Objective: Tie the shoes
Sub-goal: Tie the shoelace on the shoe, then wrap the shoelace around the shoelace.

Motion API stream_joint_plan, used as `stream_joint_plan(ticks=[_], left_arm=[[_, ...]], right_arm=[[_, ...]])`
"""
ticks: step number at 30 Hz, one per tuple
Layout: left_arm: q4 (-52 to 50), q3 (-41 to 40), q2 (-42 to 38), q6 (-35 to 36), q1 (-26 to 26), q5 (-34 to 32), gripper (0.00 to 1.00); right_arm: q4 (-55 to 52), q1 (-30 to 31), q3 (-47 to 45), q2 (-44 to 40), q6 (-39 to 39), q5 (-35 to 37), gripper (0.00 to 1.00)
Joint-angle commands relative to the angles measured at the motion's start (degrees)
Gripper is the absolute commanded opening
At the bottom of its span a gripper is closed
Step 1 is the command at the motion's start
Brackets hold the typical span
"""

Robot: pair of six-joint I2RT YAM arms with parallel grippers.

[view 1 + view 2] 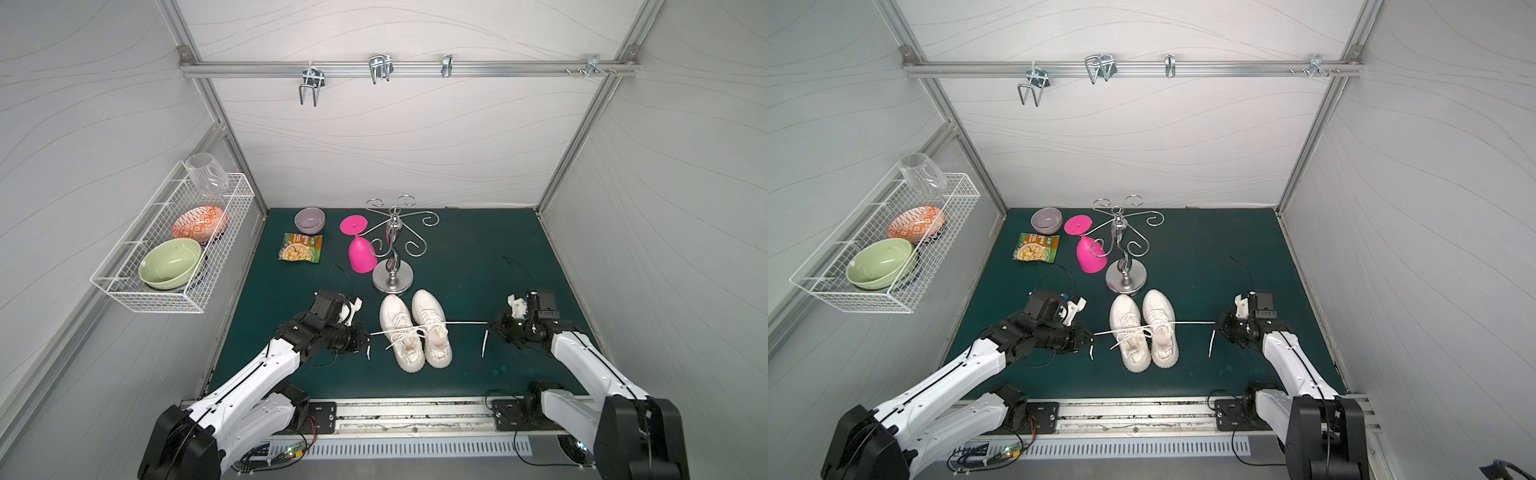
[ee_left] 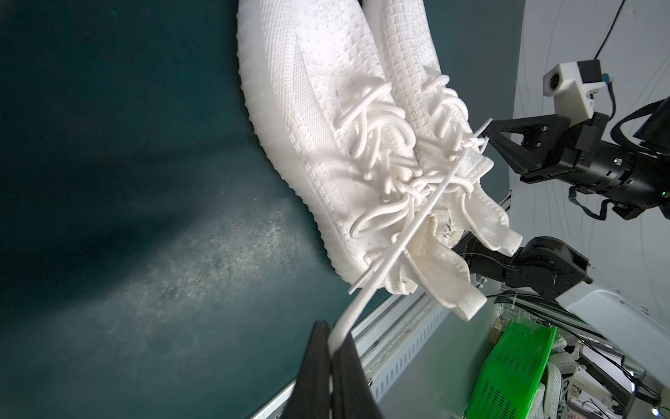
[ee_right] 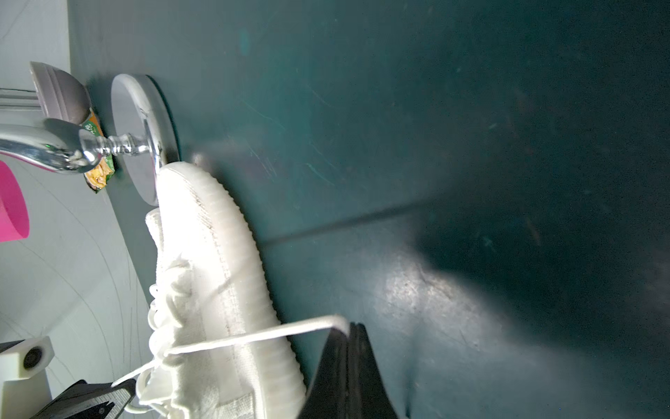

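I need to move my left gripper slightly down and back toward its base next, and release the lace there, beside the nearer shoe (image 2: 401, 199), because the white lace (image 2: 391, 265) is already pulled tight across the nearer shoe.
The shoes, two cream-white knit sneakers, lie side by side mid-mat with toes pointing away: the left one (image 1: 392, 309) (image 1: 1124, 311) (image 2: 301, 119) and the right one (image 1: 428, 305) (image 1: 1156, 305) (image 3: 232, 261). My left gripper (image 1: 369, 337) (image 1: 1091, 336) (image 2: 331, 332) is shut on a white lace (image 2: 391, 265) that runs taut over the left shoe toward the right shoe's eyelets. My right gripper (image 1: 490, 326) (image 1: 1217, 325) (image 3: 350, 326) is shut on the opposite lace (image 3: 261, 335), stretched flat to the right. A short tail (image 1: 484, 343) hangs below each grip.
A silver hook stand (image 1: 392, 278) rises just behind the toes, with a pink glass (image 1: 360, 255) hanging upside down from it. Farther back lie a snack packet (image 1: 300, 247) and a purple bowl (image 1: 309, 219). A wire basket (image 1: 124, 299) on the left wall holds bowls and a clear glass.
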Motion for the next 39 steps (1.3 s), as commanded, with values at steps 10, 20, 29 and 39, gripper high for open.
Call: stream_joint_plan(ticks=[10, 20, 29, 39], left_arm=[[-7.5, 5.3, 8.7, 4.3, -6.6, 0.7, 0.2], [-15.6, 21.2, 11.6, 29.0, -14.4, -12.6, 0.62], [-11.8, 30.3, 24.2, 41.2, -20.9, -13.0, 0.48], [-8.7, 34.2, 34.3, 44.3, -23.8, -17.2, 0.4]], right_arm=[[0.8, 19.4, 6.6, 5.0, -4.2, 11.0, 0.0], [3.5, 20.6, 6.4, 6.9, -4.5, 9.5, 0.0], [4.9, 20.6, 4.3, 5.5, -3.5, 8.8, 0.0], [5.2, 20.6, 4.2, 5.4, -3.6, 8.4, 0.0]])
